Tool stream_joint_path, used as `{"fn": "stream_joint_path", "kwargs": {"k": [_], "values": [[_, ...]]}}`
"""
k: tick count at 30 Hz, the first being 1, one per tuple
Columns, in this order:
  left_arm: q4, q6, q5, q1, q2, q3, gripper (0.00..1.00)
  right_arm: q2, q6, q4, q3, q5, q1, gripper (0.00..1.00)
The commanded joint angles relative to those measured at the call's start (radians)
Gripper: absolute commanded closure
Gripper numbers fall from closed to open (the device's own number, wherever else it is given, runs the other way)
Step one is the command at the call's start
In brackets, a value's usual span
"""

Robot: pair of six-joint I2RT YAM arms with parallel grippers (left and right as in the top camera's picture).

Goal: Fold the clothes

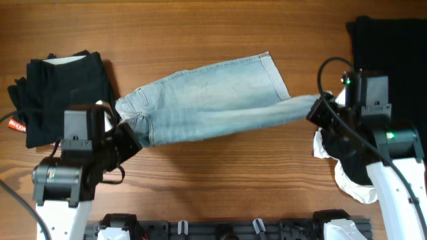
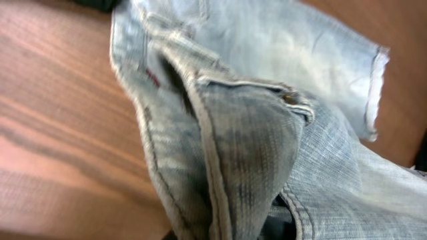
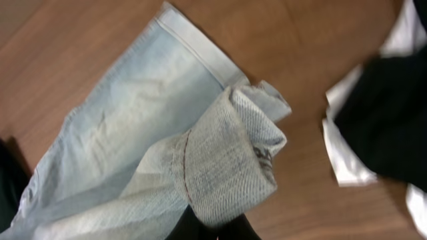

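Note:
The flat leg's hem (image 1: 272, 77) (image 3: 203, 45) lies below and outward of my right gripper. My right gripper will next move outward and down and release its hem on it, so the legs stack.
The pale blue denim shorts (image 1: 207, 100) lie stretched across the middle of the table, one leg flat at the back, the other pulled taut to the right. My left gripper (image 1: 133, 137) is shut on the waistband end; the left wrist view shows the bunched waistband (image 2: 247, 140) filling the jaws. My right gripper (image 1: 320, 110) is shut on the hem of the near leg, and the right wrist view shows that folded hem (image 3: 227, 167) held between my fingers and lifted off the table.
A pile of black garments (image 1: 60, 90) lies at the left with a red tag. Another black garment (image 1: 387, 40) sits at the back right. A white and black cloth (image 1: 350, 177) lies under the right arm, also in the right wrist view (image 3: 380, 113).

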Motion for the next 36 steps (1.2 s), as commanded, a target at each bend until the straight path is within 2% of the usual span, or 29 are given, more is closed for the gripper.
{"fn": "stream_joint_path", "kwargs": {"k": [1, 4, 7, 17, 18, 20, 21, 22, 23, 25, 26, 29, 34, 36], "values": [[0.051, -0.029, -0.077, 0.005, 0.082, 0.016, 0.96, 0.088, -0.102, 0.075, 0.023, 0.064, -0.004, 0.96], [0.098, -0.034, -0.122, 0.005, 0.176, 0.016, 0.96, 0.193, -0.129, 0.138, 0.023, 0.045, -0.004, 0.96], [0.207, -0.06, -0.192, 0.005, 0.294, 0.016, 0.96, 0.315, -0.157, 0.227, 0.023, 0.003, -0.004, 0.96], [0.546, -0.078, -0.216, 0.043, 0.553, 0.016, 0.96, 0.528, -0.167, 0.602, 0.023, -0.133, -0.003, 0.96], [0.6, -0.078, -0.216, 0.055, 0.585, 0.016, 0.91, 0.552, -0.159, 0.692, 0.023, -0.174, 0.004, 0.93], [0.65, -0.078, -0.216, 0.065, 0.616, 0.016, 0.73, 0.579, -0.142, 0.778, 0.023, -0.199, 0.011, 0.81], [0.667, -0.078, -0.216, 0.071, 0.627, 0.016, 0.69, 0.591, -0.142, 0.808, 0.023, -0.208, 0.016, 0.71], [0.683, -0.079, -0.216, 0.077, 0.635, 0.016, 0.65, 0.602, -0.142, 0.83, 0.023, -0.211, 0.021, 0.66], [0.7, -0.082, -0.215, 0.087, 0.64, 0.016, 0.5, 0.61, -0.142, 0.835, 0.023, -0.211, 0.023, 0.6], [0.714, -0.106, -0.212, 0.112, 0.639, 0.016, 0.37, 0.615, -0.146, 0.809, 0.023, -0.198, 0.024, 0.46], [0.715, -0.108, -0.193, 0.127, 0.637, 0.016, 0.36, 0.615, -0.146, 0.786, 0.023, -0.176, 0.024, 0.45], [0.644, -0.103, -0.097, 0.156, 0.637, 0.016, 0.36, 0.618, -0.2, 0.705, 0.018, -0.129, 0.024, 0.5], [0.443, -0.096, -0.106, 0.148, 0.644, 0.011, 0.31, 0.707, -0.245, 0.583, 0.018, -0.138, 0.028, 0.51], [0.429, -0.096, -0.106, 0.148, 0.645, -0.002, 0.28, 0.762, -0.283, 0.585, 0.018, -0.187, 0.037, 0.52]]}}
